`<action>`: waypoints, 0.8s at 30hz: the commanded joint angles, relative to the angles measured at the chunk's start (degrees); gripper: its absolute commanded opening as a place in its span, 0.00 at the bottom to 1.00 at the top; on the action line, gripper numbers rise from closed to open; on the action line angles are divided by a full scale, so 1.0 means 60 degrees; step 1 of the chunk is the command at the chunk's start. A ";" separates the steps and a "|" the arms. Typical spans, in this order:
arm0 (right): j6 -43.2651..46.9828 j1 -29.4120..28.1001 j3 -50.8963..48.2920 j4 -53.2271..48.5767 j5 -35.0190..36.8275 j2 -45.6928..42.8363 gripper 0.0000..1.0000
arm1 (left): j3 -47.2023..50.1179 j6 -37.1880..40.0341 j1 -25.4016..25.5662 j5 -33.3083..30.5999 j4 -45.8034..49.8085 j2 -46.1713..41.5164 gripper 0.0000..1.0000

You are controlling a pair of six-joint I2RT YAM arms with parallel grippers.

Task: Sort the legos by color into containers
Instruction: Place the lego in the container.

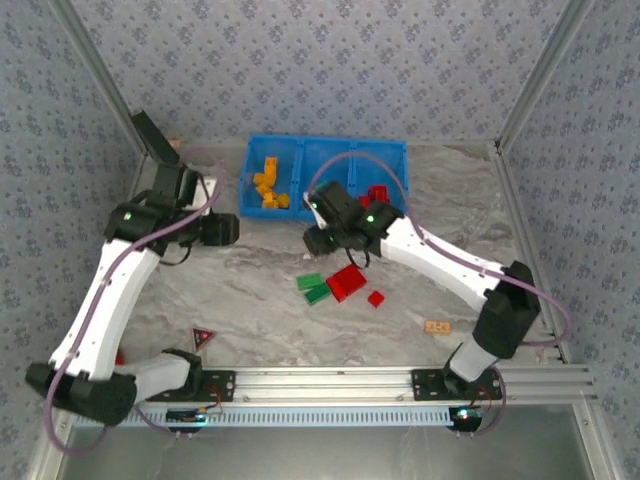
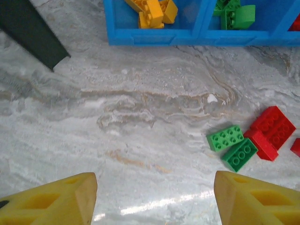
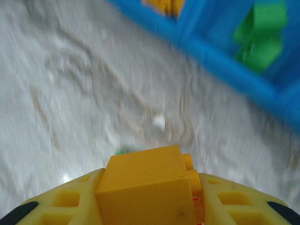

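Note:
The bin's section of yellow-orange bricks matches the brick and lies outward, toward the black board, so my right gripper will next carry the brick outward over it and release.
The blue bin (image 1: 325,141) stands at the back centre. Yellow-orange bricks (image 1: 268,185) lie in its left compartment, green ones (image 2: 236,16) in the middle and red ones (image 1: 377,193) on the right. My right gripper (image 1: 322,240) hovers just in front of the bin, shut on a yellow-orange brick (image 3: 145,187). My left gripper (image 1: 222,230) is open and holds nothing, its fingers (image 2: 56,199) wide apart above bare table. On the table lie two green bricks (image 2: 226,138) (image 2: 240,154), a cluster of red bricks (image 1: 346,282) and a small red brick (image 1: 376,298).
A black flat board (image 1: 152,140) leans at the back left. A tan tile (image 1: 437,326) lies near the right arm's base, and a red-black triangle (image 1: 203,337) near the left arm's base. Metal frame posts and patterned walls enclose the marble table.

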State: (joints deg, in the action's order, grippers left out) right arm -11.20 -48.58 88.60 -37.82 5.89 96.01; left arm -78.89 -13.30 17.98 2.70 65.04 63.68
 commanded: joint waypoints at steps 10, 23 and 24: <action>0.3304 0.0219 0.5843 0.1409 0.0674 0.5239 0.33 | 0.1794 -0.0429 -0.0067 0.0910 0.1086 -0.1372 0.68; 0.4056 0.0662 0.9727 0.0664 0.1047 0.8994 0.35 | 0.2017 -0.0572 -0.0052 0.1688 0.1472 -0.1574 0.69; 0.4024 0.0718 0.9713 0.0678 0.1041 0.9043 0.36 | 0.2016 -0.0554 -0.0052 0.1731 0.1477 -0.1554 0.69</action>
State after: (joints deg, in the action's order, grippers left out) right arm 11.70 -45.28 144.20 -32.18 10.79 149.18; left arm -66.92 -16.21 18.00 11.14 71.94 54.76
